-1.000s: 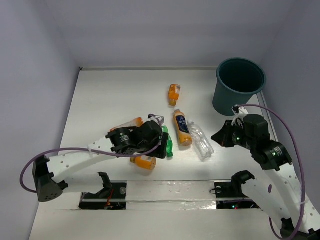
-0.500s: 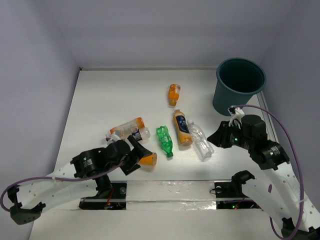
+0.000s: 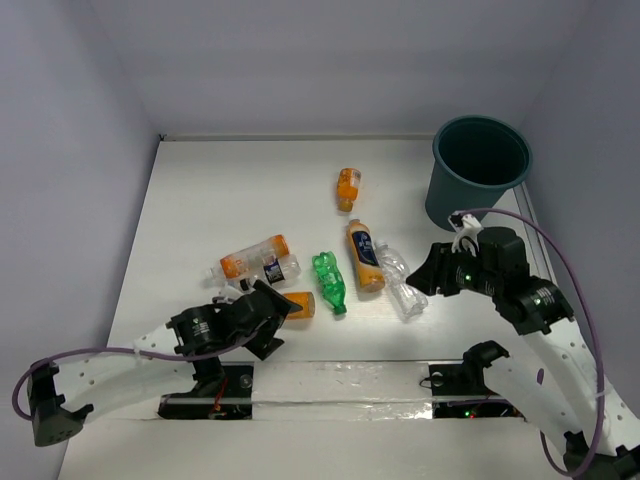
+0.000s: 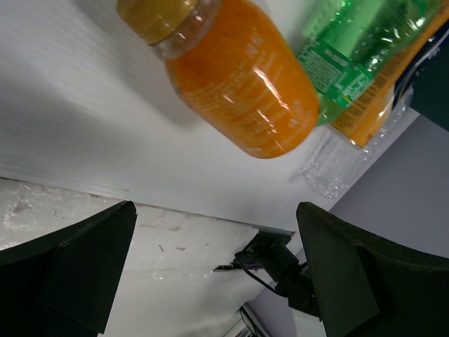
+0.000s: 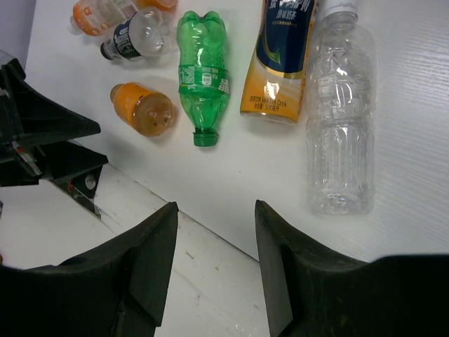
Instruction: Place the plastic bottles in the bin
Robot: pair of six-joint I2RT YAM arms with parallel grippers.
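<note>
I will move my left gripper down and outward next until its open fingers are on both sides of the small orange bottle's body (image 3: 300, 305) (image 4: 242, 84), because that bottle is below and just outward of the gripper.
Several plastic bottles lie on the white table. A small orange one (image 3: 297, 304) (image 4: 238, 77) lies just beyond my left gripper (image 3: 275, 322) (image 4: 216, 210), which is open wide and holds nothing. Beside it are a green bottle (image 3: 329, 281) (image 5: 202, 70), an orange bottle with a dark blue label (image 3: 364, 255) (image 5: 279, 63) and a clear bottle (image 3: 403, 285) (image 5: 340, 119). My right gripper (image 3: 430, 275) (image 5: 215, 207) hovers open and empty at the right side of the clear bottle. The dark teal bin (image 3: 480, 170) stands upright at the back right.
Two more bottles, one orange (image 3: 250, 262) and one clear with a dark label (image 3: 280, 268), lie left of the green one. Another small orange bottle (image 3: 347, 188) lies farther back. Grey walls enclose the table. A strip covered in clear film (image 3: 340, 380) runs along the near edge.
My left arm pulled back to the near left, away from the green bottle, and its jaws opened wider. The small orange bottle shifted slightly. My right gripper went from shut to open.
</note>
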